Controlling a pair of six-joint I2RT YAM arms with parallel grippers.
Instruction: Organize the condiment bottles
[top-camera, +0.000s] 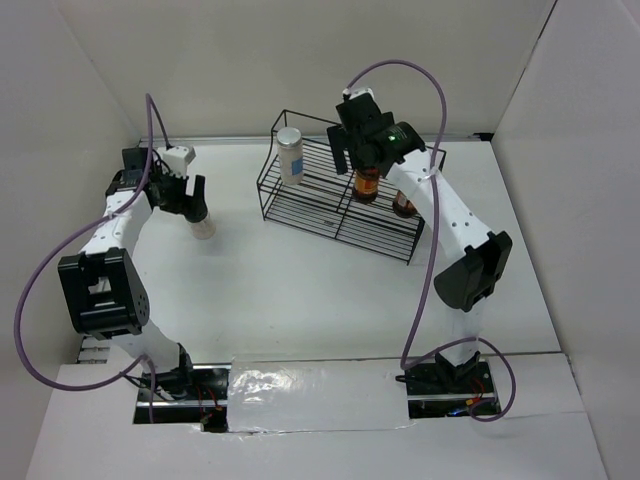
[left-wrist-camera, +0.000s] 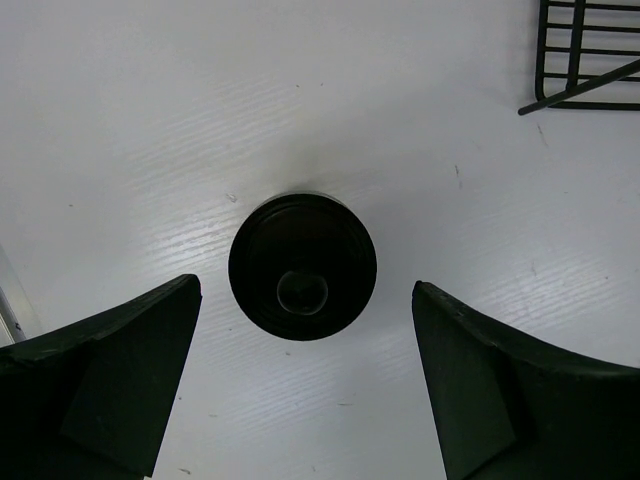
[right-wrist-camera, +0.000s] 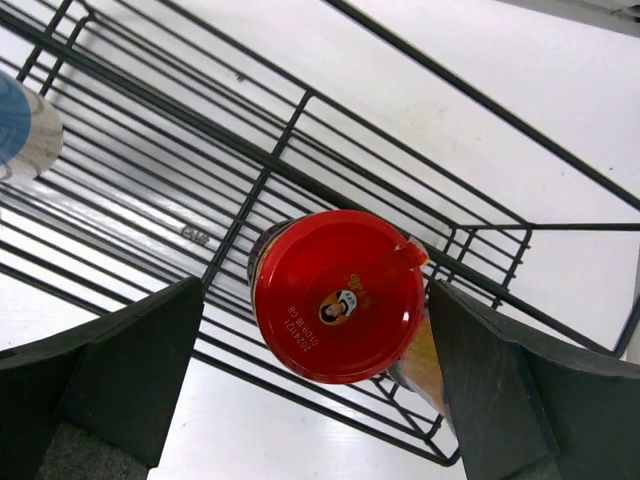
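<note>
The whitish bottle's cap sits between the spread fingers with open gaps, so the left gripper should next go down over the black cap (top-camera: 197, 212) (left-wrist-camera: 303, 267) until its fingers are on either side of it, and then close.
A black-capped whitish bottle (top-camera: 204, 228) stands on the table at the left. My left gripper (top-camera: 190, 203) hovers over it, open. From the left wrist its black cap (left-wrist-camera: 303, 267) sits between and just ahead of my spread fingers (left-wrist-camera: 110, 380), untouched. A brown jar with a red lid (top-camera: 366, 186) stands in the wire rack (top-camera: 300, 215). My right gripper (top-camera: 358, 163) is directly above it, open. The red lid (right-wrist-camera: 338, 295) lies between the right fingers (right-wrist-camera: 120, 370) with gaps on both sides. A second brown jar (top-camera: 403, 205) and the white-capped shaker (top-camera: 290, 155) also stand in the rack.
The black wire rack (right-wrist-camera: 300, 110) has low rails around the jar. The shaker's bluish label (right-wrist-camera: 22, 130) shows at the left edge of the right wrist view. A rack corner (left-wrist-camera: 590, 60) shows top right in the left wrist view. White walls enclose the table.
</note>
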